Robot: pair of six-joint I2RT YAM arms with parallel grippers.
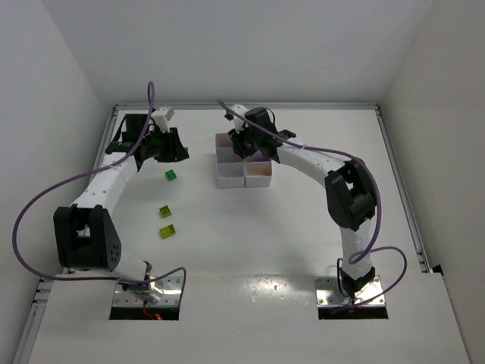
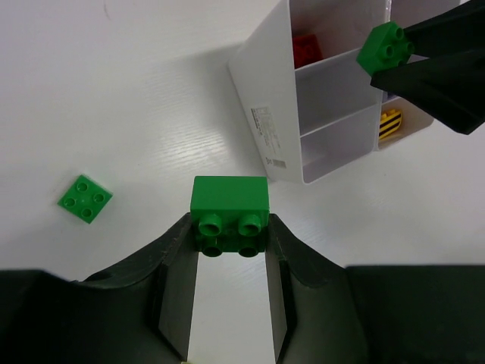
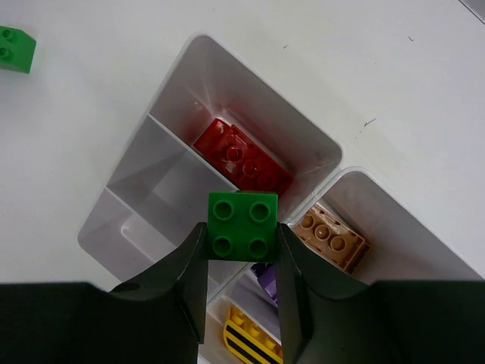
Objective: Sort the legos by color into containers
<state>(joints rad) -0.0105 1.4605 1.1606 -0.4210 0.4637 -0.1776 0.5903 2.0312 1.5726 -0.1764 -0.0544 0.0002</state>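
Note:
My left gripper moves over the empty section of the tray beside the red lego (image 1: pixel 226 155) (image 2: pixel 335 91) next and releases its green lego. That section lies to the gripper's right in the top view.
My right gripper (image 3: pixel 242 236) is shut on a square green lego (image 3: pixel 243 225), held above the white tray (image 3: pixel 136 205) near the divider between the red brick's compartment and an empty one. In the tray lie a red lego (image 3: pixel 241 158), an orange-brown one (image 3: pixel 331 236), a purple one (image 3: pixel 265 277) and a yellow one (image 3: pixel 254 341). My left gripper (image 2: pixel 229 231) is shut on another green lego (image 2: pixel 229 203), held over the table left of the tray (image 2: pixel 265 98). The top view shows the left gripper (image 1: pixel 176 148) and right gripper (image 1: pixel 244 144).
A loose green lego (image 1: pixel 171 175) lies on the table left of the tray (image 1: pixel 227 178), seen too from the left wrist (image 2: pixel 86 199). Two lime-yellow legos (image 1: pixel 164 211) (image 1: pixel 168 230) lie nearer the left arm. White walls close in the table.

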